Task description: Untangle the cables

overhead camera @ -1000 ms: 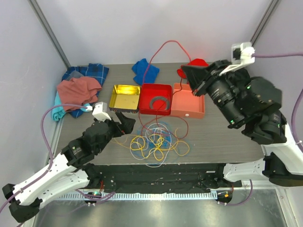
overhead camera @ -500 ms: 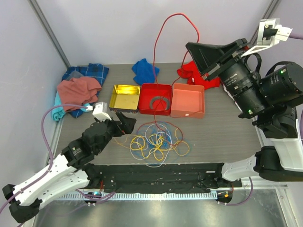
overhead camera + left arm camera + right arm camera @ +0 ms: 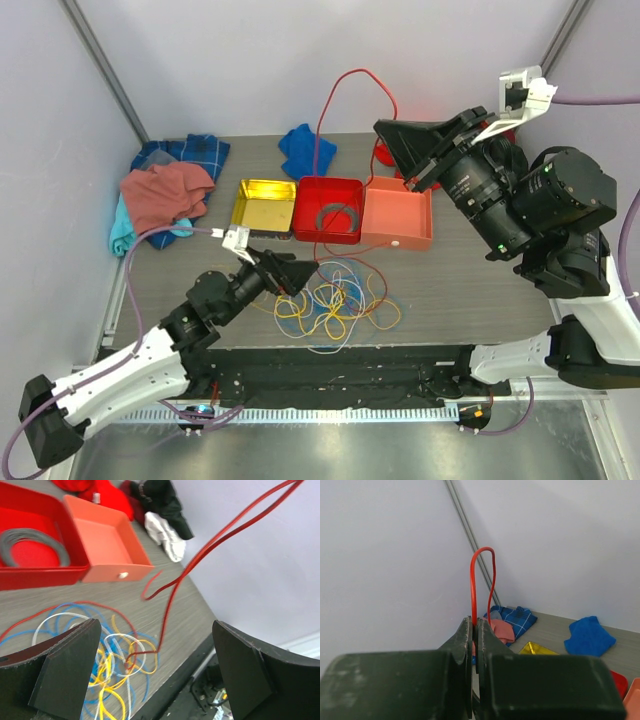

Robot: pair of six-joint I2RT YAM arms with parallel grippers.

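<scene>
The red cable's lower part hangs by my open left gripper. My right gripper will next go down a little, staying high above the table, and let go of the cable, leaving it to my left gripper.
The cables (image 3: 330, 300) lie in a loose tangle of yellow, blue, white and red loops on the grey table near the front edge. One red cable (image 3: 322, 120) rises out of the tangle in a tall arc. My right gripper (image 3: 388, 132) is shut on it high above the tins, and the right wrist view shows the red cable (image 3: 482, 570) pinched at the right gripper (image 3: 475, 625). My left gripper (image 3: 285, 273) stands open at the tangle's left edge. In the left wrist view the tangle (image 3: 100, 655) and the red cable (image 3: 172, 595) show between its fingers (image 3: 65, 665).
Behind the tangle stand a yellow tin (image 3: 264, 205), a red tin (image 3: 305, 200) holding a flat grey ring (image 3: 335, 215), and a coral tray (image 3: 397, 212). Cloths lie at the back: pink (image 3: 165, 195), plaid blue (image 3: 190, 152), blue (image 3: 305, 150), red (image 3: 385, 152).
The right gripper rose with the red cable, then came down and left, above the coral tray. The left gripper moved right toward the tangle, staying open.
</scene>
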